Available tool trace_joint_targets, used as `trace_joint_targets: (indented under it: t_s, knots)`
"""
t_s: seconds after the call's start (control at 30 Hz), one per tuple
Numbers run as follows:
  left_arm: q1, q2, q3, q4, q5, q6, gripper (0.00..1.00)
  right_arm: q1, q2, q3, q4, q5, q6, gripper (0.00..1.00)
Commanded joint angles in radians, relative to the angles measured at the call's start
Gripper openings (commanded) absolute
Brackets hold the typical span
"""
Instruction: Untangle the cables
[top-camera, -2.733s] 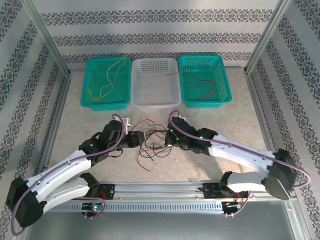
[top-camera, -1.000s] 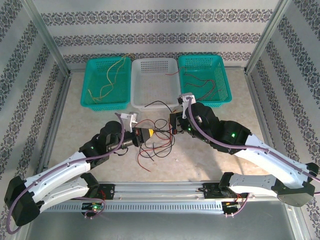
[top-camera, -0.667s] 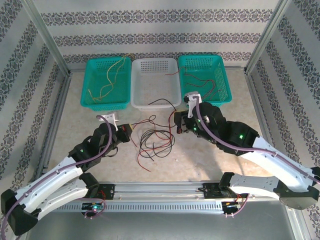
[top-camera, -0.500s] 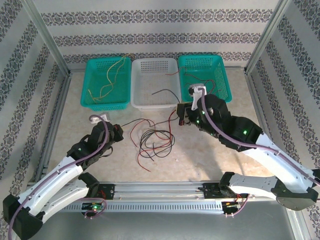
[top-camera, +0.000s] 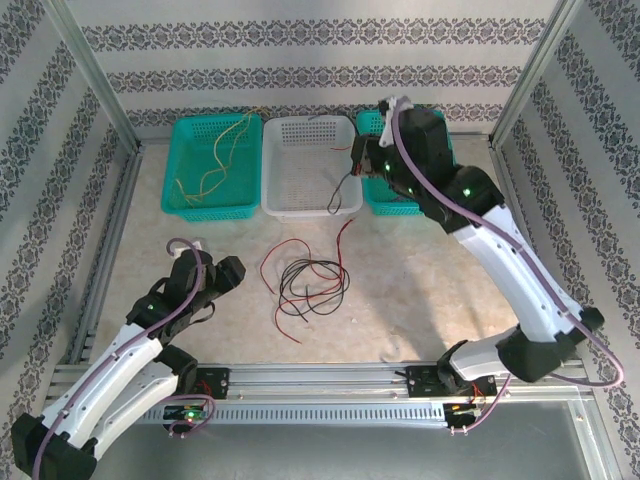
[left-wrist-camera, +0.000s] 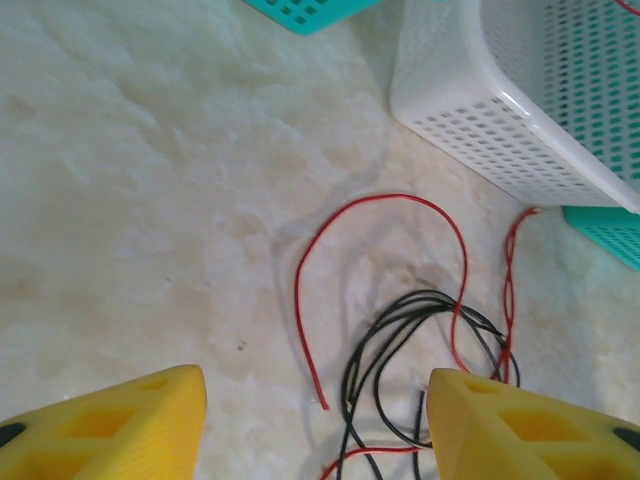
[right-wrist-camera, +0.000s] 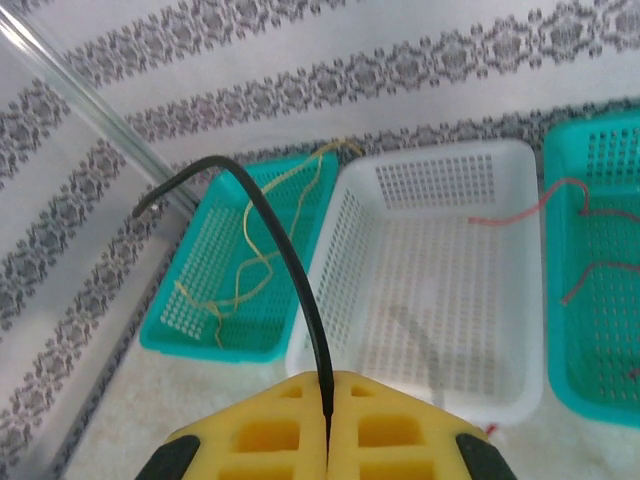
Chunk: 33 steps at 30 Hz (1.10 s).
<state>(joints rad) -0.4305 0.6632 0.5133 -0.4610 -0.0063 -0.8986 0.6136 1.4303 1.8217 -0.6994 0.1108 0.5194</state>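
Note:
The robot's right gripper will first swing toward the yellow cables, over the opening of the white basket, and then let go to get the black cable inside the basket.
A tangle of black and red cables (top-camera: 308, 284) lies on the table in front of the baskets. My right gripper (top-camera: 357, 168) is raised over the right edge of the white basket (top-camera: 300, 208), shut on a black cable (top-camera: 343, 190) that hangs below it. In the right wrist view the black cable (right-wrist-camera: 292, 264) curves up out of the shut yellow fingers (right-wrist-camera: 270, 425). My left gripper (top-camera: 231, 271) is low at the left, clear of the tangle. Its yellow fingers (left-wrist-camera: 110, 425) stand open, with a red cable (left-wrist-camera: 301, 320) and black cables (left-wrist-camera: 400, 325) lying ahead on the table.
Three baskets stand in a row at the back. The left teal basket (top-camera: 178, 205) holds yellow cables (right-wrist-camera: 243, 268). The white basket (right-wrist-camera: 315, 330) holds one red strand (right-wrist-camera: 510, 215). The right teal basket (top-camera: 450, 195) holds red cables. Metal frame posts flank the table.
My right gripper rose and moved back toward the baskets, drawing a black cable out of the tangle. My left gripper let go, opened and drew back to the left.

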Motion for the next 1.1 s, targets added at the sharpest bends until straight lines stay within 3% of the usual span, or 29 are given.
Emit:
trace_joint_targets:
  t_s: [0.0, 0.13, 0.33, 0.4, 0.47, 0.53, 0.6, 0.67, 0.77, 0.9, 1.07]
  knots:
    - [0.007, -0.010, -0.025, 0.113, 0.126, 0.021, 0.59, -0.045, 0.090, 0.123, 0.008, -0.023, -0.036, 0.00]
    - [0.006, 0.003, -0.045, 0.221, 0.234, 0.027, 0.52, -0.100, 0.238, 0.267, -0.018, -0.056, -0.033, 0.00]
    - [-0.001, 0.039, -0.043, 0.265, 0.310, 0.065, 0.49, -0.120, 0.495, 0.456, -0.069, -0.120, -0.053, 0.03]
    - [-0.003, 0.042, -0.037, 0.255, 0.314, 0.075, 0.50, -0.121, 0.600, 0.560, -0.128, -0.116, -0.060, 0.12]
    - [-0.004, 0.044, -0.029, 0.239, 0.311, 0.085, 0.50, -0.123, 0.710, 0.682, -0.212, -0.091, -0.066, 0.30]
    - [-0.005, 0.042, -0.008, 0.203, 0.306, 0.100, 0.52, -0.126, 0.798, 0.800, -0.313, -0.063, -0.060, 0.35]
    - [-0.005, 0.041, 0.023, 0.148, 0.287, 0.129, 0.54, -0.119, 0.807, 0.813, -0.341, -0.058, -0.055, 0.38]
    - [-0.005, 0.044, 0.057, 0.092, 0.260, 0.161, 0.56, -0.096, 0.747, 0.717, -0.297, -0.028, -0.064, 0.46]
    - [-0.006, 0.057, 0.087, 0.058, 0.256, 0.180, 0.56, -0.044, 0.606, 0.508, -0.205, 0.021, -0.086, 0.49]
    - [-0.009, 0.081, 0.089, 0.091, 0.281, 0.157, 0.42, 0.021, 0.360, 0.126, -0.055, 0.043, -0.064, 0.49]
    - [-0.043, 0.158, 0.083, 0.141, 0.305, 0.135, 0.37, 0.082, 0.090, -0.369, 0.106, 0.035, 0.058, 0.51]
